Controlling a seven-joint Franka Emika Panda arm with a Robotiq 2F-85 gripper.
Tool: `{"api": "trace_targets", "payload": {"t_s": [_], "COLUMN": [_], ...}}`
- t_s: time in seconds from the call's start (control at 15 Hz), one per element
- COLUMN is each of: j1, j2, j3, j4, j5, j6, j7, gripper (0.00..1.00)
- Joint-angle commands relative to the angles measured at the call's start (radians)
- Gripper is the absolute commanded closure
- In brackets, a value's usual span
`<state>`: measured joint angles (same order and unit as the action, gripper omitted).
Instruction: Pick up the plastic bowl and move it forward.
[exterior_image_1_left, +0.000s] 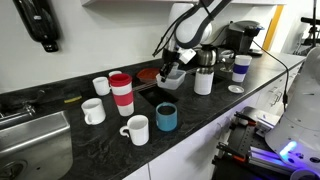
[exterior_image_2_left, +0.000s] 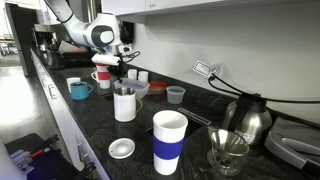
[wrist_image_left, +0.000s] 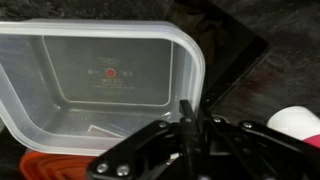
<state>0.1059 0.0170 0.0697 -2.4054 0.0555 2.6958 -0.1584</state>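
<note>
Next, my gripper carries the bowl (exterior_image_1_left: 171, 80) back and down to release the bowl's rim on the bare counter (exterior_image_1_left: 194, 108) beside the teal mug. The teal mug lies below and back from my gripper.
The plastic bowl (wrist_image_left: 100, 75) is translucent, squarish and empty, and fills the left of the wrist view. My gripper (wrist_image_left: 186, 118) is shut on its right-hand wall, one finger inside and one outside. In both exterior views the gripper (exterior_image_1_left: 171, 66) (exterior_image_2_left: 116, 68) points down at the back of the counter, with the bowl (exterior_image_1_left: 171, 80) (exterior_image_2_left: 134, 89) just under it. I cannot tell whether the bowl rests on the counter or hangs a little above it. A reddish-brown dish (exterior_image_1_left: 147, 73) (wrist_image_left: 40, 165) with rounded corners lies right beside the bowl.
Near the bowl are a red-and-white tumbler (exterior_image_1_left: 121, 93), a teal mug (exterior_image_1_left: 166, 117), white mugs (exterior_image_1_left: 93, 110) (exterior_image_1_left: 136, 129), a white cup (exterior_image_1_left: 204, 82), a blue-and-white cup (exterior_image_1_left: 241, 67), a kettle (exterior_image_1_left: 207, 57) and a small clear cup (exterior_image_2_left: 176, 95). A sink (exterior_image_1_left: 30, 135) is set in one end of the counter.
</note>
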Motion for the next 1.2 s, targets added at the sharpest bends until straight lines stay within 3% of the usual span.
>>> {"api": "trace_targets", "payload": {"t_s": [0.0, 0.33, 0.67, 1.13], "j1": [0.011, 0.046, 0.073, 0.134], "j2": [-0.110, -0.257, -0.363, -0.399], "j3": [0.026, -0.032, -0.078, -0.091], "j4": [-0.065, -0.163, -0.275, -0.330], "j5": [0.140, 0.192, 0.207, 0.216], "j6": [-0.088, -0.225, -0.302, -0.286], "j7": [-0.263, -0.515, -0.559, -0.556], "gripper": [0.98, 0.98, 0.98, 0.98]}}
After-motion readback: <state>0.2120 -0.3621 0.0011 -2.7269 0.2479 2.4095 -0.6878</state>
